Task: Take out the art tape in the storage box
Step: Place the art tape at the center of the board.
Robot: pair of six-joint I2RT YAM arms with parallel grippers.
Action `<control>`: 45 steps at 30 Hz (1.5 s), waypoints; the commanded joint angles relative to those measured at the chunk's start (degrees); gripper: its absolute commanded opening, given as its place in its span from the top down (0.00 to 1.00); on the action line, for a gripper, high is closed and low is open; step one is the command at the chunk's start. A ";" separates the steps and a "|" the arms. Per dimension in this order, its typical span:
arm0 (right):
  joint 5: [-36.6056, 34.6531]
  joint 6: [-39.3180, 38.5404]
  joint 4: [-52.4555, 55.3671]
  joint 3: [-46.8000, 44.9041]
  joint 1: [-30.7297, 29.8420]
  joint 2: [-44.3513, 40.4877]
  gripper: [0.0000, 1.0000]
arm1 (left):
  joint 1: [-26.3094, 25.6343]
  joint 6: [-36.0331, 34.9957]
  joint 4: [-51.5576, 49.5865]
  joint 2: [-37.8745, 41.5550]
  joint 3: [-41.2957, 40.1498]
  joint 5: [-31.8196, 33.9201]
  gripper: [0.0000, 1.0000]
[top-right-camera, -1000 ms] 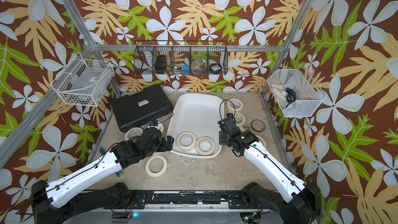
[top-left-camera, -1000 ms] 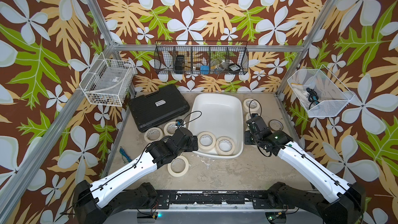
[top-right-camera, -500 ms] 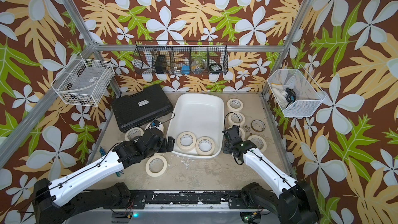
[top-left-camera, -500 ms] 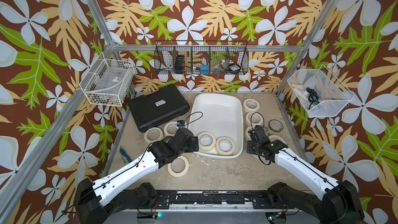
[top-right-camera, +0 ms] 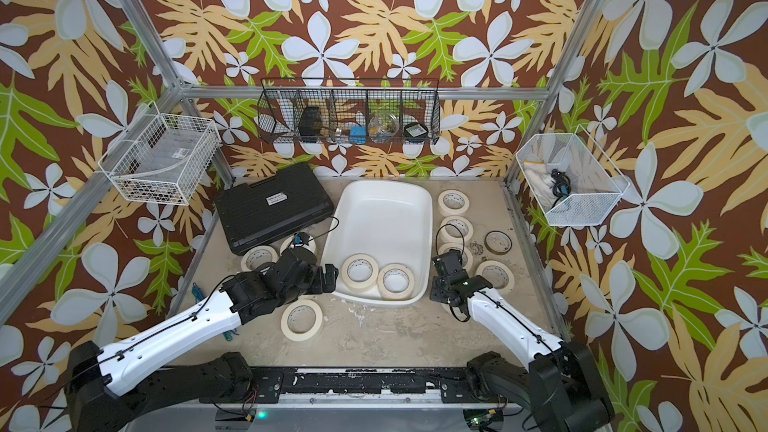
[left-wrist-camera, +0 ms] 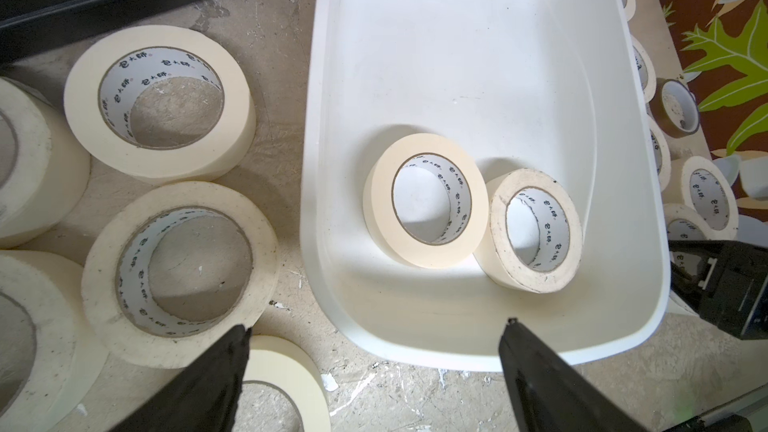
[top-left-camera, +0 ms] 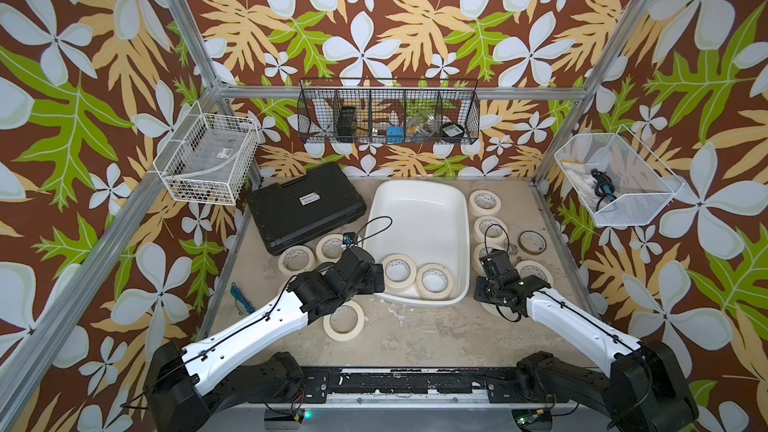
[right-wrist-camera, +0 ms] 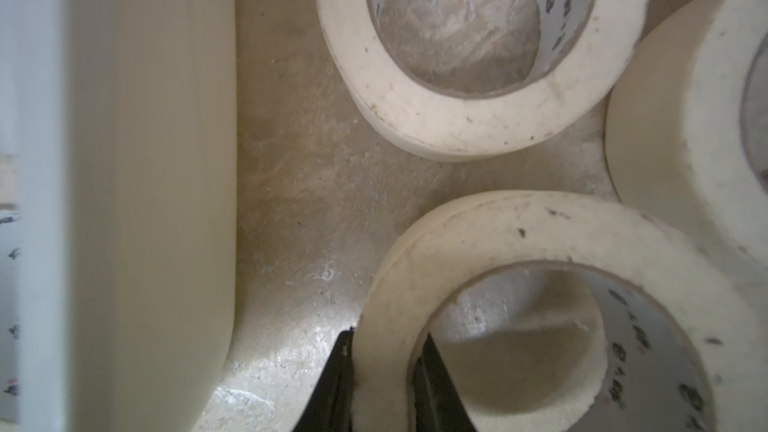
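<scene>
I should next lower my right gripper while easing it away from the box (top-left-camera: 419,218) and release the tape roll, as bare tabletop is close below beside other rolls.
The white storage box (top-left-camera: 419,218) stands mid-table. Two art tape rolls (top-left-camera: 399,284) (top-left-camera: 434,296) lie flat at its near end, also seen in the left wrist view (left-wrist-camera: 378,201) (left-wrist-camera: 496,218). My left gripper (left-wrist-camera: 379,324) is open at the box's near left corner (top-left-camera: 376,280), with nothing between its fingers. My right gripper (right-wrist-camera: 386,338) is shut on the wall of another tape roll (right-wrist-camera: 519,234), low over the table just outside the box's near right corner (top-left-camera: 482,295). In both top views the arm mostly hides that roll.
Several more rolls lie on the table left of the box (top-left-camera: 296,259) (top-left-camera: 344,320) and right of it (top-left-camera: 484,201) (top-left-camera: 536,272). A black case (top-left-camera: 305,205) sits at the back left. A thin brown ring (top-left-camera: 532,241) lies at the right and a blue cord (top-left-camera: 241,301) at the left edge.
My right gripper has drawn back from the box's right rim toward the near side and sunk toward the table, still shut on its roll. The left arm has hardly moved.
</scene>
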State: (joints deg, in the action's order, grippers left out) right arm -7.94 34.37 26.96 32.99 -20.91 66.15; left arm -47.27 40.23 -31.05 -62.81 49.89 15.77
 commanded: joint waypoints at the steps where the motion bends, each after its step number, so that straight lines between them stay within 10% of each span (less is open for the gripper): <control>1: -3.23 0.18 -2.66 -0.46 0.11 0.10 0.93 | 0.15 0.03 1.34 -0.39 0.56 -0.94 0.03; 20: -1.16 -4.92 -9.61 -0.52 9.87 6.49 0.77 | 0.12 0.63 1.30 -1.27 0.65 -1.29 0.03; 32: -0.20 -5.45 -9.74 -0.40 12.63 5.38 0.50 | 0.07 0.47 1.25 -1.52 0.99 -1.43 0.04; 45: 7.35 -6.23 -0.95 5.42 11.23 -3.65 0.48 | 0.11 -5.86 -1.82 -12.79 11.73 -2.94 0.07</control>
State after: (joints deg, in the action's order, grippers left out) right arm -2.72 29.06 22.39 37.19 -9.06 63.79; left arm -47.27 37.21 -31.62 -73.32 58.89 14.00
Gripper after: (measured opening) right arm 0.516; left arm 0.936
